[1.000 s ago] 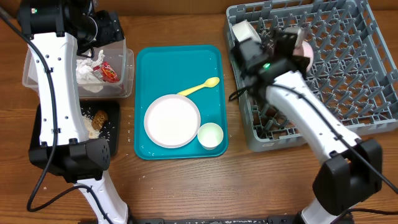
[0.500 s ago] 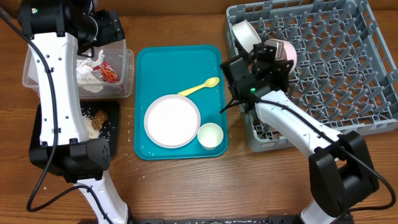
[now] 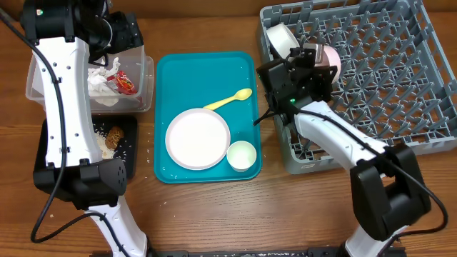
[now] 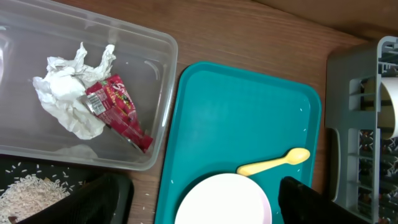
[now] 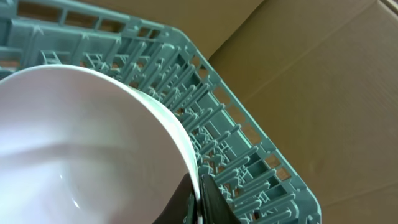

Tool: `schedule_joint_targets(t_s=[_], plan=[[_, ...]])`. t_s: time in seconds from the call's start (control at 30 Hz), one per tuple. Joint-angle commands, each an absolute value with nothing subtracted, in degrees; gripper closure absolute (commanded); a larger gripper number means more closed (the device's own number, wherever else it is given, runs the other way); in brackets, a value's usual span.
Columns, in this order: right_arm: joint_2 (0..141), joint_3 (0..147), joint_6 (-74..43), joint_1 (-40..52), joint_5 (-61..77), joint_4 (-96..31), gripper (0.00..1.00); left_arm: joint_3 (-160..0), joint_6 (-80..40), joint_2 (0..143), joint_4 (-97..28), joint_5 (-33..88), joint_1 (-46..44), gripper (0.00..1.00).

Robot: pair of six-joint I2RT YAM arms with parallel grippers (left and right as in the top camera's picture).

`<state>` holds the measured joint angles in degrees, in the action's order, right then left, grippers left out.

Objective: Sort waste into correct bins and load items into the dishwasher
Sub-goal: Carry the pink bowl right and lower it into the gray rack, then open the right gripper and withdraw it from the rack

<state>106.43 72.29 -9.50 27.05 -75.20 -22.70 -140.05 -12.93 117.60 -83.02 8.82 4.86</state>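
Note:
My right gripper should next move the white bowl toward the rack's edge by the tray, lower it and let it go, because the second bowl is already in the rack's far corner.
My right gripper (image 3: pixel 318 61) (image 5: pixel 199 200) is shut on the rim of a white bowl (image 3: pixel 330 55) (image 5: pixel 81 137), held on edge over the left part of the grey dishwasher rack (image 3: pixel 400 86) (image 5: pixel 230 137). A second white bowl (image 3: pixel 278 37) stands in the rack's far left corner. My left gripper (image 3: pixel 125 32) (image 4: pixel 202 202) hangs open above the clear bin (image 3: pixel 148 86) (image 4: pixel 163 93), which holds crumpled paper (image 3: pixel 100 82) (image 4: pixel 65 93) and a red wrapper (image 3: pixel 125 84) (image 4: pixel 115 109). The black bin (image 3: pixel 130 132) holds sausage (image 3: pixel 114 135) and rice. A plate (image 3: pixel 198 138), cup (image 3: pixel 241 155) and yellow spoon (image 3: pixel 230 99) lie on the tray.
The teal serving tray (image 3: pixel 207 71) sits between the bins and the rack. Rice grains are scattered on the wooden table beside the black bin. The left arm's white link runs over both bins and hides part of them.
The right gripper has carried the bowl leftward over the rack towards its left edge, then nearly stopped. The left arm has not moved.

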Motion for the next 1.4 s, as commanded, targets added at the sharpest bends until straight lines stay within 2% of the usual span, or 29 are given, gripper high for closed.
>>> schedule_joint_targets(t_s=[0.0,0.47,0.8,1.2,1.27,1.33,1.37], plan=[[106.76,71.99,-9.3,26.94,-75.7,-22.31,0.96,-140.84,-12.01,116.88,-83.22,9.04,4.47,0.14],[106.8,71.57,-10.04,27.11,-73.17,-24.27,0.96,-140.84,-11.99,116.88,-83.99,9.02,4.47,0.05],[106.8,71.57,-10.02,30.63,-73.14,-26.57,0.96,-140.84,-11.99,116.88,-83.99,8.99,4.49,0.0],[106.8,71.57,-10.0,32.6,-70.91,-30.46,0.96,-140.84,-11.99,116.88,-83.99,8.99,4.47,0.0],[106.8,71.59,-10.0,34.3,-71.5,-30.52,0.91,-140.84,-11.99,116.88,-83.99,8.99,4.47,0.0],[106.8,71.72,-10.02,35.81,-71.48,-30.11,0.75,-140.84,-11.99,116.88,-83.99,8.99,4.47,0.0],[106.78,71.75,-10.02,36.67,-71.48,-29.85,0.62,-140.84,-11.99,116.88,-83.99,8.99,4.47,0.0]])
